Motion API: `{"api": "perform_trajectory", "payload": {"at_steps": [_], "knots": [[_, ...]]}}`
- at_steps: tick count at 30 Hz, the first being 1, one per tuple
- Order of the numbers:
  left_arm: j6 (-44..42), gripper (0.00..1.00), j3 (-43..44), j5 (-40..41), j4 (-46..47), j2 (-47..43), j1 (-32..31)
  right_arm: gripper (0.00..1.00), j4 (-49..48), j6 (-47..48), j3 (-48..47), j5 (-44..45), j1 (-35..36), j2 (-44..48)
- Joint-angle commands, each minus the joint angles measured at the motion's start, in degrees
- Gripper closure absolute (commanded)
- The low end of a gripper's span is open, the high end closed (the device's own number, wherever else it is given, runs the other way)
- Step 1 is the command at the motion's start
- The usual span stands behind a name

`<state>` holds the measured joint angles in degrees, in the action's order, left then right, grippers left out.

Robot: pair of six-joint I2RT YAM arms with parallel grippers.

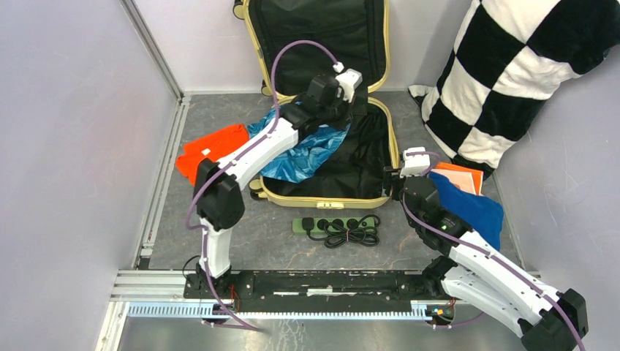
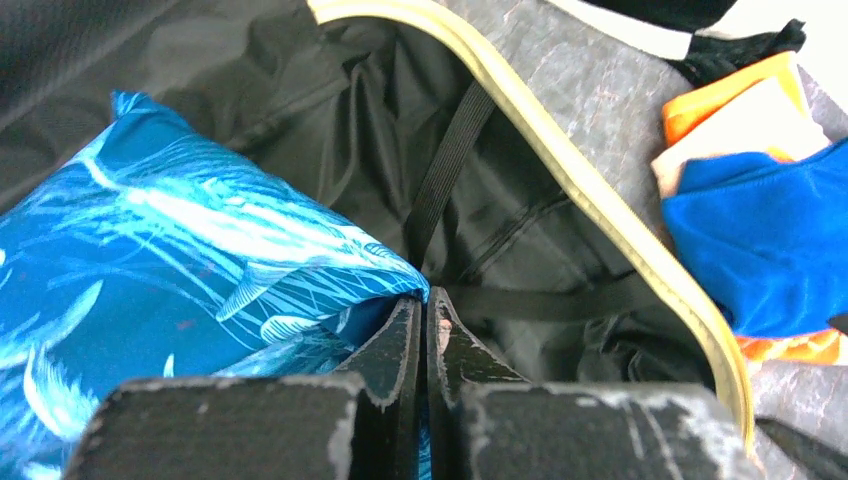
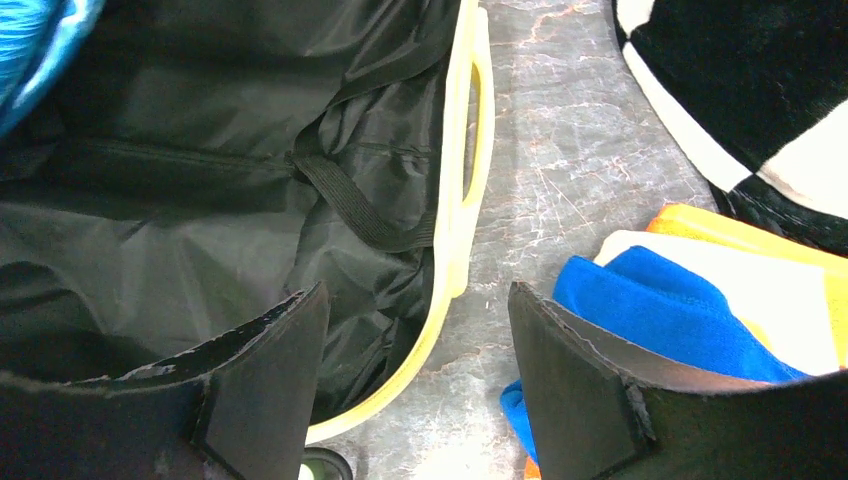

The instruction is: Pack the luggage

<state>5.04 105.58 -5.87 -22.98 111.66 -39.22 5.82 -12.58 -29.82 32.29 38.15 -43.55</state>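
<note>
The blue patterned cloth [image 1: 307, 153] hangs over the luggage's rim by the orange garment, so my left gripper moves across the luggage toward its pillow-side rim next.
The luggage [image 1: 325, 202] lies open, its pale-yellow rim around black lining and its lid upright at the back. A blue patterned cloth [image 1: 307, 153] drapes over the left rim into the lower half. My left gripper [image 1: 351, 113] reaches into the luggage from the left. In the left wrist view its jaws [image 2: 422, 300] are shut on the edge of the blue patterned cloth [image 2: 180, 240], with a sliver of blue between the fingers. My right gripper [image 1: 395, 179] hovers open over the front right rim [image 3: 455, 230], with nothing between its fingers [image 3: 416, 290].
A plain blue cloth [image 1: 471, 208] lies on orange and white folded items [image 1: 460, 174] right of the luggage. An orange garment [image 1: 212, 150] sits on the left. A green power strip with cable [image 1: 336, 223] lies in front. A checkered pillow [image 1: 512, 73] leans at the back right.
</note>
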Motion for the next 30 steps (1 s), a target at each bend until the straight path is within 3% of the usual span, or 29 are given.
{"api": "perform_trajectory", "payload": {"at_steps": [1, 5, 12, 20, 29, 30], "knots": [[0.67, 0.98, 10.61, -0.22, 1.31, 7.05, -1.52, 0.27, 1.38, 0.35, -1.40, 4.06, 0.17, 0.38], [3.94, 0.98, 18.59, -1.63, -0.91, 13.19, -2.79, 0.27, 2.16, 0.38, -1.74, 5.80, 0.17, 0.35], [8.82, 0.98, 23.48, -3.15, 1.21, 17.63, -4.70, 0.27, 2.96, 0.33, -1.99, 6.37, 0.16, 1.12], [15.77, 0.98, 25.31, -6.30, 4.88, 20.45, -8.00, 0.27, 5.14, -0.60, -2.17, 8.05, 0.17, 3.52], [19.34, 0.98, 22.79, -3.09, 7.69, 22.79, -8.60, 0.26, 6.48, -0.70, -2.09, 9.21, 0.16, 4.08], [18.89, 0.91, 22.53, -2.91, 7.92, 22.92, -8.59, 0.26, 6.56, -0.78, -2.08, 9.18, 0.16, 4.02]]}}
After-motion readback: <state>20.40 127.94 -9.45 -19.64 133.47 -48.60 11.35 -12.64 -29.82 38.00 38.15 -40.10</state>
